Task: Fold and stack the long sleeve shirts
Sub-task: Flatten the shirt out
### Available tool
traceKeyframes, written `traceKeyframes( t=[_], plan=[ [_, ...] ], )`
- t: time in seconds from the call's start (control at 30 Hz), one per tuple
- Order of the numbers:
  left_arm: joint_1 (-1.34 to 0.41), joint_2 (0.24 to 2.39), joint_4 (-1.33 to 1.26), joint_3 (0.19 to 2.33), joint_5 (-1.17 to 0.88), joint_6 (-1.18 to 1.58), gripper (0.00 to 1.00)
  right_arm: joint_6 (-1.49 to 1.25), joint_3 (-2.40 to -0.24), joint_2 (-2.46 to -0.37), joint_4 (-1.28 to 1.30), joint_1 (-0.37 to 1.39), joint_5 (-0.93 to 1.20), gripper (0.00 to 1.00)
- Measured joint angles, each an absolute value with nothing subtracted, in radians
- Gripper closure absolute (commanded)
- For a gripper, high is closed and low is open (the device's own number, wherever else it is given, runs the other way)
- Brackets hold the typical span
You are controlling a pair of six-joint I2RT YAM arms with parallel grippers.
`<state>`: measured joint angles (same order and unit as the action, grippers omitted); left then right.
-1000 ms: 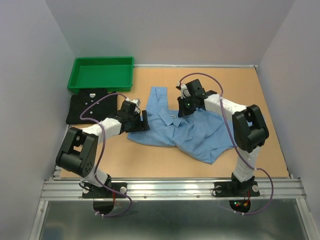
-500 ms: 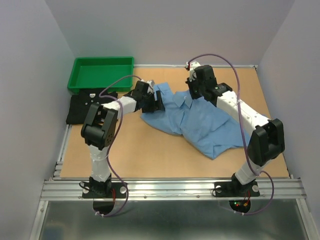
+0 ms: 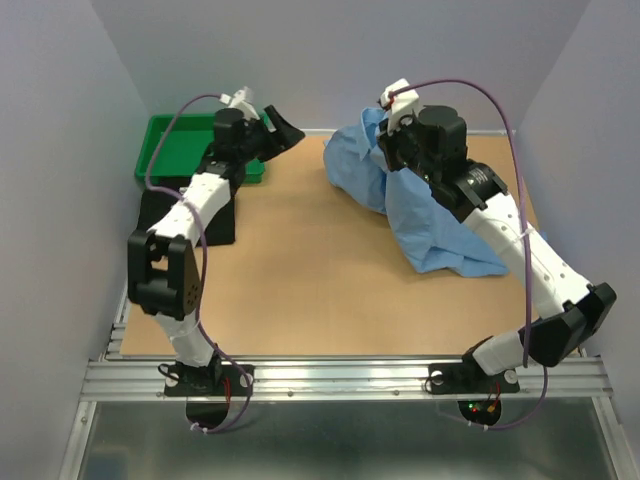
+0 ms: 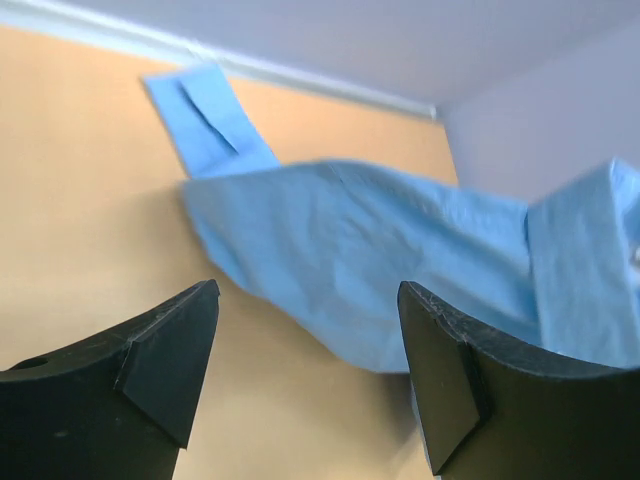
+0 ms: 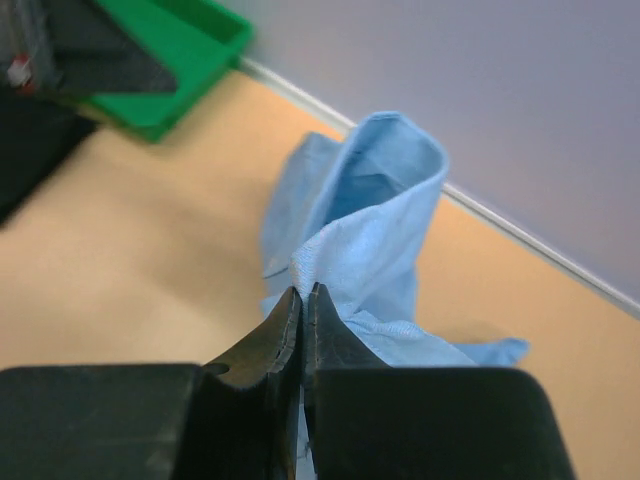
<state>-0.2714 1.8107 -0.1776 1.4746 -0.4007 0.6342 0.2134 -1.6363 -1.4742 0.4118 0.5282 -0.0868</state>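
Note:
My right gripper needs to pull the light blue shirt's fold down, back and to its left in the top view next, onto the bare tabletop. It needs to release the fold there to spread the bunched shirt.
My right gripper [image 3: 384, 153] is shut on a fold of the light blue long sleeve shirt [image 3: 430, 215] and holds it up at the back of the table, with the lower part trailing onto the board. In the right wrist view the jaws [image 5: 305, 292] pinch the blue cloth [image 5: 370, 220]. My left gripper [image 3: 285, 131] is raised near the tray, open and empty, apart from the shirt. Its wrist view shows the blue shirt [image 4: 380, 250] beyond the spread gripper [image 4: 310, 325]. The black shirt [image 3: 155, 225] lies folded at the left, partly behind the left arm.
A green tray [image 3: 175, 150] stands at the back left corner, just behind the black shirt; it also shows in the right wrist view as the green tray [image 5: 175, 45]. Walls close in the table on three sides.
The right gripper has lifted the blue shirt off the table and carried it back and up. The left arm, open all along, has swung up and away from the shirt toward the tray.

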Motion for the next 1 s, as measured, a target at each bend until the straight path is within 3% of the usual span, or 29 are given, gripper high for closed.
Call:
traceKeyframes(
  t=[0.13,0.23,0.3,0.33,0.47,0.57,0.8,1.0],
  plan=[
    [-0.186,1.574,-0.168,1.317,-0.323,0.599,0.16,0.159,-1.544,-1.442,0.389,0.682,0.007,0.99],
    [-0.193,1.425,-0.154,1.15,-0.273,0.564,0.17,0.092,-1.485,-1.538,0.385,0.81,0.068,0.98],
    [-0.198,1.346,-0.106,1.048,-0.239,0.543,0.17,0.057,-1.463,-1.614,0.385,0.862,0.091,0.83],
    [-0.201,1.311,-0.084,0.995,-0.222,0.534,0.16,0.036,-1.452,-1.669,0.39,0.897,0.107,0.64],
    [-0.194,1.194,0.02,0.855,-0.163,0.505,0.16,-0.008,-1.433,-1.809,0.428,0.979,0.16,0.31],
    [-0.189,1.124,0.078,0.799,-0.146,0.491,0.16,-0.019,-1.431,-1.81,0.458,0.997,0.155,0.2],
    [-0.2,1.102,0.089,0.745,-0.212,0.491,0.13,-0.039,-1.431,-1.7,0.467,0.875,-0.015,0.19],
    [-0.28,1.214,0.088,0.745,-0.266,0.496,0.13,-0.135,-1.423,-1.608,0.47,0.566,-0.122,0.19]
  ],
)
